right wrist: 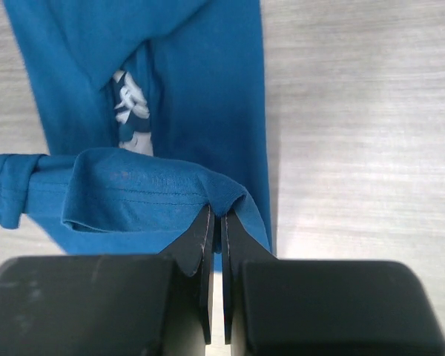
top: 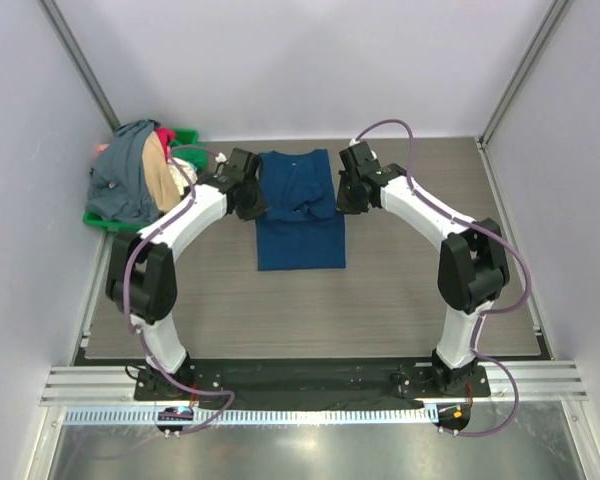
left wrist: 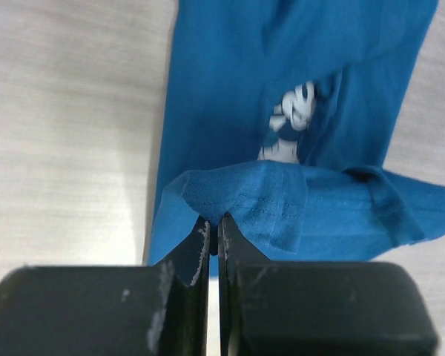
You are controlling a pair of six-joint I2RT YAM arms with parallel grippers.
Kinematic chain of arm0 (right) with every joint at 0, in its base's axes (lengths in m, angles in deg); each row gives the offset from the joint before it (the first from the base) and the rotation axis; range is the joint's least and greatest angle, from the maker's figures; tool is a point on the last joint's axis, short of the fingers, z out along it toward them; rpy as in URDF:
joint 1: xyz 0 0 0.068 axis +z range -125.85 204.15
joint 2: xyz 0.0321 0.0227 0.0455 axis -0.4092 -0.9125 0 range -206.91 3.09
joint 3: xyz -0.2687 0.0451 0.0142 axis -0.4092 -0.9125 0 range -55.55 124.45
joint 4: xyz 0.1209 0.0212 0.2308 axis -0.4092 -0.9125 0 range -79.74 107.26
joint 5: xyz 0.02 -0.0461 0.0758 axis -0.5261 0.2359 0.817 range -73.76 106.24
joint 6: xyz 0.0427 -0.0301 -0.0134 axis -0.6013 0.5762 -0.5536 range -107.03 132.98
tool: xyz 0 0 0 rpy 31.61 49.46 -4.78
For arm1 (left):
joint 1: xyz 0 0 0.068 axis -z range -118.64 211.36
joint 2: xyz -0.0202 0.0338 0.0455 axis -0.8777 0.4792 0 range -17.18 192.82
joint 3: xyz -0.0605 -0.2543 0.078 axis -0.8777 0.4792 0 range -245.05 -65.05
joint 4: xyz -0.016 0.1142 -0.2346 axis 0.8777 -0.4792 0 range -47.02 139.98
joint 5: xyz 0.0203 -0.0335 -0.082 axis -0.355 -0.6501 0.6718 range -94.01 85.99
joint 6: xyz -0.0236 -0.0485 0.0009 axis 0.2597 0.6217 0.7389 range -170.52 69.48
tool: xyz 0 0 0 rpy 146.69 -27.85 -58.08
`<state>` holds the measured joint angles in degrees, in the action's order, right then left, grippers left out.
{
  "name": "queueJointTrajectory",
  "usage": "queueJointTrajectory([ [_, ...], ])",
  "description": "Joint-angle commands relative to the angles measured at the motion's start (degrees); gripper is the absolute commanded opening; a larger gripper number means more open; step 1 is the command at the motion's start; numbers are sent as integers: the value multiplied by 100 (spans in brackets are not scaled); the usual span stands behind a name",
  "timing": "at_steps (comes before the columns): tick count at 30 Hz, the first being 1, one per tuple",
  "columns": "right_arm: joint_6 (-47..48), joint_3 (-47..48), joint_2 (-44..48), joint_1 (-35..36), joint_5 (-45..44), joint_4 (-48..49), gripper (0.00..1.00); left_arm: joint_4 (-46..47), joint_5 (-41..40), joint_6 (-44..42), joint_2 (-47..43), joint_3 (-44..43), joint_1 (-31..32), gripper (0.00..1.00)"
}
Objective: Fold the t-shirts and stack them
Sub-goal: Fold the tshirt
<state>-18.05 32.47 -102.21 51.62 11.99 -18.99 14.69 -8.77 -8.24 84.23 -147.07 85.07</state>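
I should next move my right gripper slightly outward and down to release the raised fold point(right wrist: 156, 189) onto the folded-in side point(right wrist: 215, 141) beside the white print, since that side is still uncovered.
A navy blue t-shirt point(top: 300, 215) lies lengthwise at the table's middle, its sides folded in, with a bit of white print point(left wrist: 293, 122) showing through a gap. My left gripper point(top: 248, 195) is shut on the shirt's left edge and holds a fold of blue cloth point(left wrist: 237, 193) lifted above the rest. At the shirt's right edge my right gripper point(top: 348, 192) is likewise shut on a raised fold point(right wrist: 156, 189). Both pinch the cloth at their fingertips point(left wrist: 213, 222) point(right wrist: 216, 215). More t-shirts, slate-grey point(top: 125, 180), tan point(top: 163, 172) and pink point(top: 167, 136), are heaped at the far left.
The heap rests in a green plastic tray point(top: 105, 222) against the left wall. Grey walls close in the table on three sides. Bare wood-grain tabletop point(top: 420, 300) lies right of and in front of the blue shirt.
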Motion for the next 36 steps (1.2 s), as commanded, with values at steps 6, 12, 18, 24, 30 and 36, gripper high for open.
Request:
queueJointTrajectory([
  [6, 264, 855, -878, -285, 346, 65, 1, -189, 326, -317, 1021, -1123, -278, 1],
  [12, 387, 2321, -1982, -715, 880, -233, 42, -1004, 440, -282, 2083, -2795, -586, 16],
  [18, 501, 5908, -3322, -1181, 1313, -1709, 78, -2798, 984, -291, 3508, -6305, -990, 51],
  [24, 633, 2619, -1453, -1243, 1497, -596, 80, -1712, 1046, -168, 1643, -3801, -1043, 59],
  [30, 449, -274, -115, -1200, 2050, 311, 81, -60, 1266, 175, -57, -204, -903, 58],
  [36, 290, -2113, 632, -936, 2490, 1031, 80, 934, 1328, 359, -1227, 1975, -534, 59],
])
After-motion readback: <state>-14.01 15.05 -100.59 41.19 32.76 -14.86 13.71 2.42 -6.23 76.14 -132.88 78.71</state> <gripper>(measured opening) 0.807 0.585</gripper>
